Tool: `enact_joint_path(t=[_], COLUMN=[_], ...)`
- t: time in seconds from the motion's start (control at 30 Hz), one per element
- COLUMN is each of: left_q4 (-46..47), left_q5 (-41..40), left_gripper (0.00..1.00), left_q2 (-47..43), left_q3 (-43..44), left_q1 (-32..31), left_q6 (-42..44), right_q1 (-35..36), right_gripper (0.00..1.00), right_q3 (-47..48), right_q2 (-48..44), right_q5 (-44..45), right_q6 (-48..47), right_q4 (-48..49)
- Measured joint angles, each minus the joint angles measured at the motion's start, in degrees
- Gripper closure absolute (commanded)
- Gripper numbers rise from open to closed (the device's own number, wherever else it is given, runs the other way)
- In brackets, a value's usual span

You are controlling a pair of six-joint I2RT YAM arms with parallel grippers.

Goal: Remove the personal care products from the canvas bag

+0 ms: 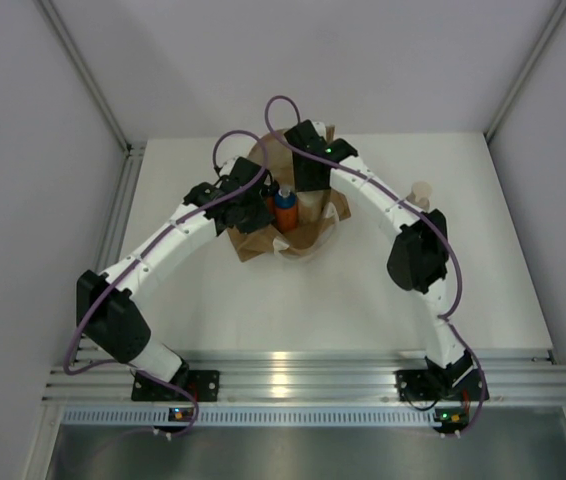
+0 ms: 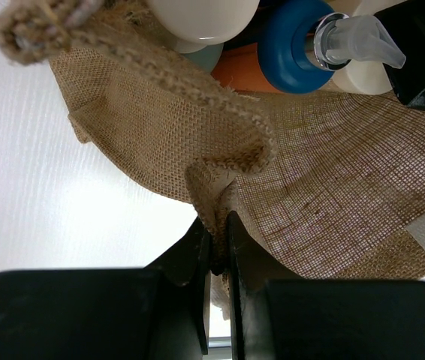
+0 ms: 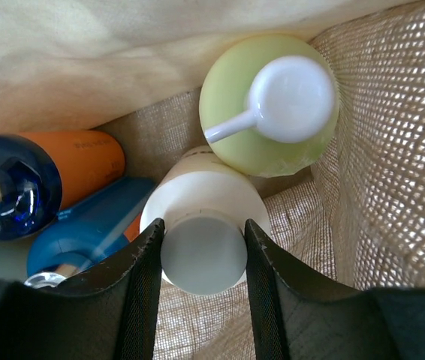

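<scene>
I need to lift my right gripper out of the bag [image 1: 298,232] next, move it past the tan bottle and then lower it to release on the tabletop beyond the bottle, because that part of the tabletop is bare.
The canvas bag [image 1: 298,232] lies at the table's far middle with its mouth held open. My left gripper [image 2: 218,238] is shut on a fold of the bag's woven rim [image 2: 227,154]. My right gripper [image 3: 203,225] is inside the bag, its fingers [image 3: 146,262] closed on either side of the cream bottle's [image 3: 197,199] pale cap. Beside it stand a yellow-green bottle [image 3: 269,105] with a white pump and two orange bottles with blue caps [image 3: 77,169] [image 3: 85,240]. One orange bottle [image 1: 284,208] shows in the top view. A tan bottle [image 1: 422,192] stands on the table, right of the bag.
The bag's white rope handle [image 1: 308,250] loops out at its near side. The right arm's elbow [image 1: 418,250] hangs near the tan bottle. Grey walls close the table on both sides, and a metal rail [image 1: 303,375] runs along the near edge.
</scene>
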Motion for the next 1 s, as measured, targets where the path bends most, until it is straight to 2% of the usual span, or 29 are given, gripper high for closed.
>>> enact_joint_path(t=[0.37, 0.7, 1.0], left_q4=[0.0, 0.02, 0.0], left_q5=[0.42, 0.87, 0.98], left_gripper=[1.0, 1.0, 1.0], left_q2=[0.59, 0.85, 0.85], left_q3=[0.0, 0.0, 0.0], left_q1=[0.02, 0.02, 0.02], left_q6=[0.09, 0.11, 0.26], right_q1=[-0.09, -0.66, -2.75], right_gripper=[1.0, 1.0, 1.0], right_q3=[7.85, 12.24, 12.37], right_q2=[-2.6, -13.03, -25.16], right_q5=[-0.66, -3.85, -6.71], right_q6=[-3.02, -7.39, -8.98], right_q4=[-4.39, -5.14, -4.81])
